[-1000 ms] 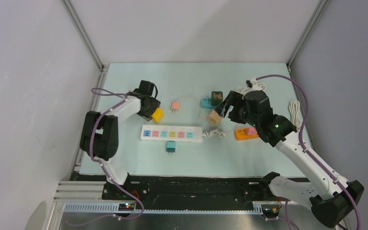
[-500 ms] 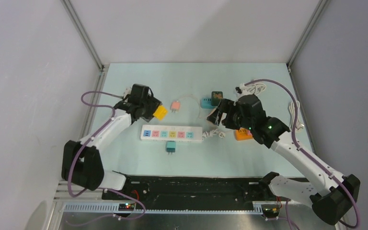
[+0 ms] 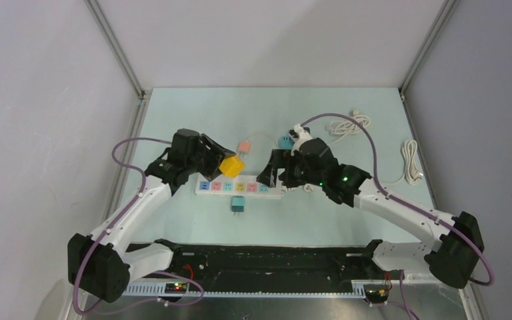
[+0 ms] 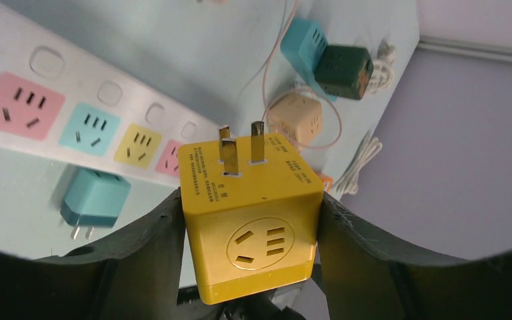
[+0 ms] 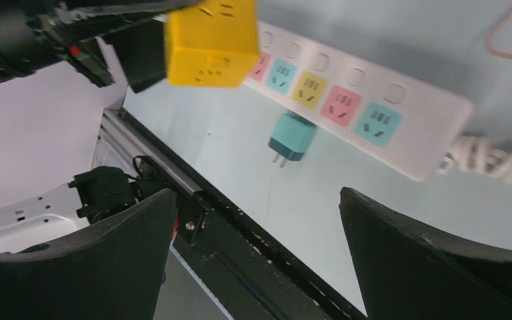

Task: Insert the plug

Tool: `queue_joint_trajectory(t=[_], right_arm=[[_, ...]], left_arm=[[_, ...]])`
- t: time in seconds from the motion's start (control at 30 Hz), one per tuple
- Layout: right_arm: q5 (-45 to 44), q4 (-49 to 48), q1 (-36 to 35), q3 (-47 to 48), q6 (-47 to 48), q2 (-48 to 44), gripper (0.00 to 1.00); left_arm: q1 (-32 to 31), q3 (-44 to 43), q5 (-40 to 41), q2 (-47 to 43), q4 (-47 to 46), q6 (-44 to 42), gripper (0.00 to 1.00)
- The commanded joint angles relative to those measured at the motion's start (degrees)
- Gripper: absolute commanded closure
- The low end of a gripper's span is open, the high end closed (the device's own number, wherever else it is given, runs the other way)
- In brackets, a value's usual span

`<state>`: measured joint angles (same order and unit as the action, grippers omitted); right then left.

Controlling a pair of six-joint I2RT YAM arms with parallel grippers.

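Observation:
I need to move my right gripper to the left in the top view next, onto the yellow plug's free part, since that part sticks out past my left gripper's fingers.
A yellow cube plug point(image 3: 231, 165) with three flat prongs hangs just above the left half of the white power strip point(image 3: 240, 187). My left gripper point(image 3: 207, 157) is shut on it, and in the left wrist view both fingers press the sides of the yellow plug point(image 4: 250, 213). Its prongs point away from the power strip point(image 4: 73, 80), which has several coloured sockets. My right gripper point(image 3: 272, 175) hovers at the strip's right end. In its own view the right gripper point(image 5: 257, 197) stands wide open and empty, looking at the plug point(image 5: 210, 40) and the strip point(image 5: 407, 133).
A teal plug point(image 3: 238, 204) lies just in front of the strip. A pink plug point(image 3: 244, 147) and a blue adapter point(image 3: 285, 141) lie behind it. A dark green cube point(image 4: 345, 63) and a beige cube point(image 4: 293, 120) rest nearby. White cables point(image 3: 350, 123) lie at the back right.
My left arm carried the yellow plug rightward and nearer, over the strip. My right arm swung left to the strip's right end and opened its jaws wider.

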<state>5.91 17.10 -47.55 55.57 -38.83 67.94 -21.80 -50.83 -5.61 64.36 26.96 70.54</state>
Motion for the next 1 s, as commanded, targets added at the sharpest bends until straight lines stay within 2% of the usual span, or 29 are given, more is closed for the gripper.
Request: queue_joint_trajectory(t=[0.0, 0.3, 0.6, 0.73, 0.97], right_arm=[[-1.9, -10.6, -4.0, 0.2, -1.1, 3.2, 0.01], [-11.2, -17.7, -8.7, 3.3, -5.2, 12.2, 0.01], [-8.7, -26.6, -9.4, 3.3, -6.1, 13.5, 0.01], [-8.6, -27.1, -9.5, 3.4, -7.0, 14.0, 0.01], [-7.9, -24.9, -9.2, 5.7, -12.0, 19.3, 0.08]], left_arm=[[-0.2, 1.7, -7.9, -2.6, -3.7, 3.4, 0.76], [-0.3, 3.1, -11.8, -6.8, -6.0, 9.3, 0.76], [-0.3, 5.6, -14.3, -8.0, -6.9, 10.6, 0.75], [-0.3, 6.5, -14.1, -8.8, -7.6, 11.1, 0.75], [-0.3, 7.9, -14.1, -11.4, -8.8, 12.8, 0.73]])
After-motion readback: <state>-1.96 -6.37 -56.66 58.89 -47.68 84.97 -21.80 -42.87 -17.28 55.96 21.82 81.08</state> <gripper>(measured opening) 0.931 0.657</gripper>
